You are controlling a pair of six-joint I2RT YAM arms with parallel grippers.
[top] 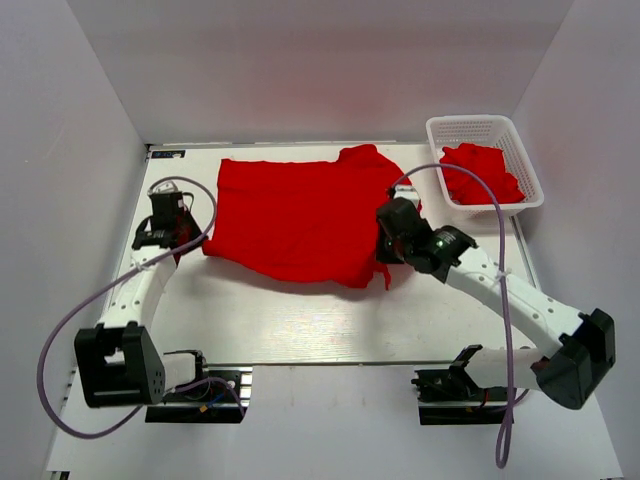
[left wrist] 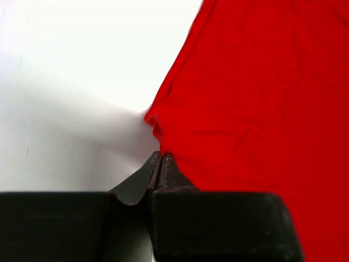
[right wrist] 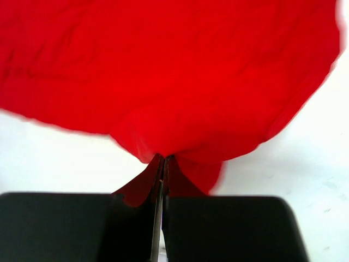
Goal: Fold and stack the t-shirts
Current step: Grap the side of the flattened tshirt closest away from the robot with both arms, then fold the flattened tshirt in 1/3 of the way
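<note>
The shirt corner in my left gripper should next go outward along the shirt's side edge over the cloth [right wrist: 174,82], before I let go of the corner.
One red t-shirt [top: 295,215] lies spread across the middle of the white table. My left gripper [top: 196,240] is at its left edge; in the left wrist view its jaws [left wrist: 161,156] are shut, pinching the cloth's corner [left wrist: 158,123]. My right gripper [top: 384,256] is at the shirt's near right corner. In the right wrist view it [right wrist: 165,159] is shut on a bunched fold of the red cloth [right wrist: 174,82], which rises off the table. More red t-shirts [top: 480,175] lie crumpled in the basket.
A white lattice basket [top: 432,130] stands at the back right, just right of the spread shirt. White walls close in the table on three sides. Bare table [top: 300,320] runs between the shirt and the arm bases.
</note>
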